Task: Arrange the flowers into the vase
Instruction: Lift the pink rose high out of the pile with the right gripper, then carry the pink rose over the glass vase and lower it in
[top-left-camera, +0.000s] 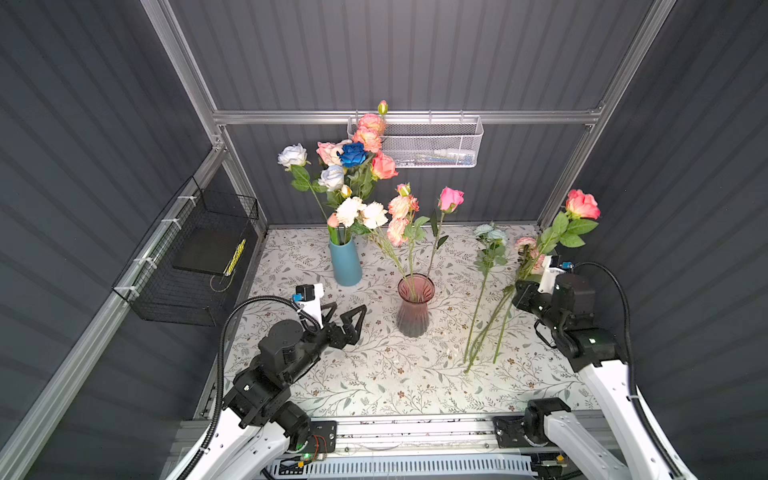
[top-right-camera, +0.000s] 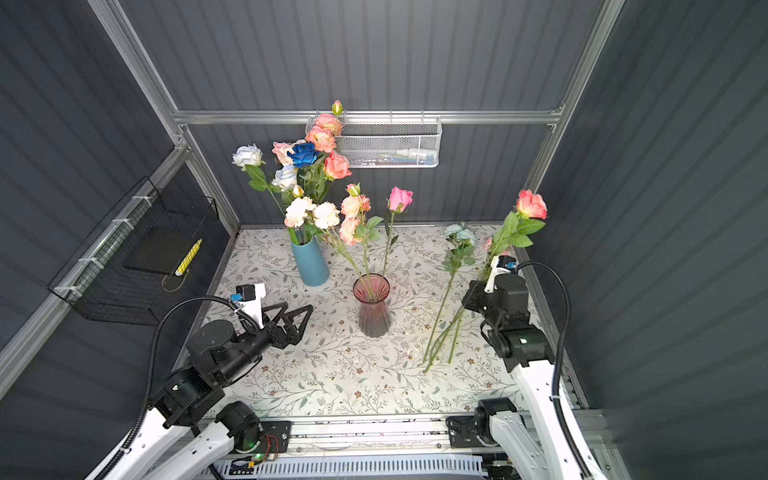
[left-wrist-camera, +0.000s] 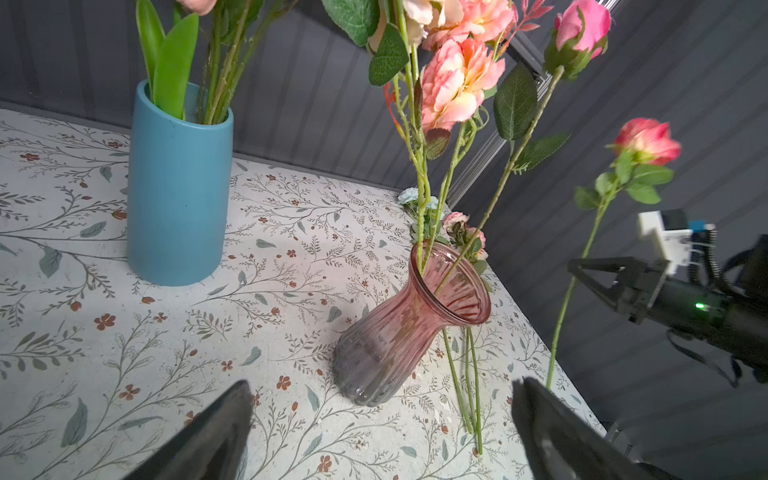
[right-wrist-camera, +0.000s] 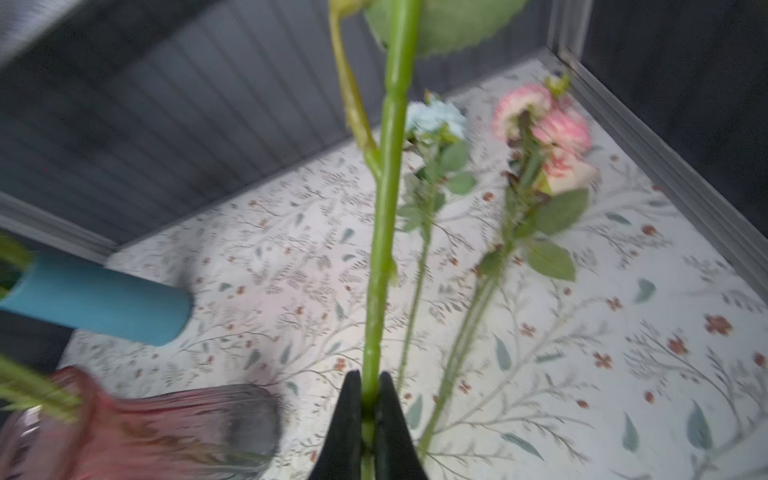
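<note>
My right gripper will climb and carry the pink rose's green stem over the ribbed vase's opening (top-left-camera: 417, 286) (right-wrist-camera: 32, 436), then lower and release it, because the stem's long end hangs below the vase's rim.
A pink ribbed glass vase (top-left-camera: 415, 305) (top-right-camera: 371, 305) (left-wrist-camera: 409, 320) stands mid-table with three flowers (top-left-camera: 401, 208) in it, peach and pink heads. My right gripper (top-left-camera: 519, 291) (right-wrist-camera: 368, 382) is shut on the green stem of a pink rose (top-left-camera: 582, 204) (left-wrist-camera: 646, 141), held tilted at the right of the vase. Two more flowers, a pale blue one (top-left-camera: 490, 235) and a pink cluster (top-left-camera: 525, 245), lie on the table beside it. My left gripper (top-left-camera: 349, 308) (left-wrist-camera: 382, 386) is open and empty, left of the vase.
A blue vase (top-left-camera: 345, 259) at the back left holds a bunch of roses (top-left-camera: 353, 156). A white mesh basket (top-left-camera: 432, 141) hangs on the back wall. A black wire basket (top-left-camera: 199, 257) hangs on the left wall. The floral table mat (top-left-camera: 374, 374) ends at dark walls.
</note>
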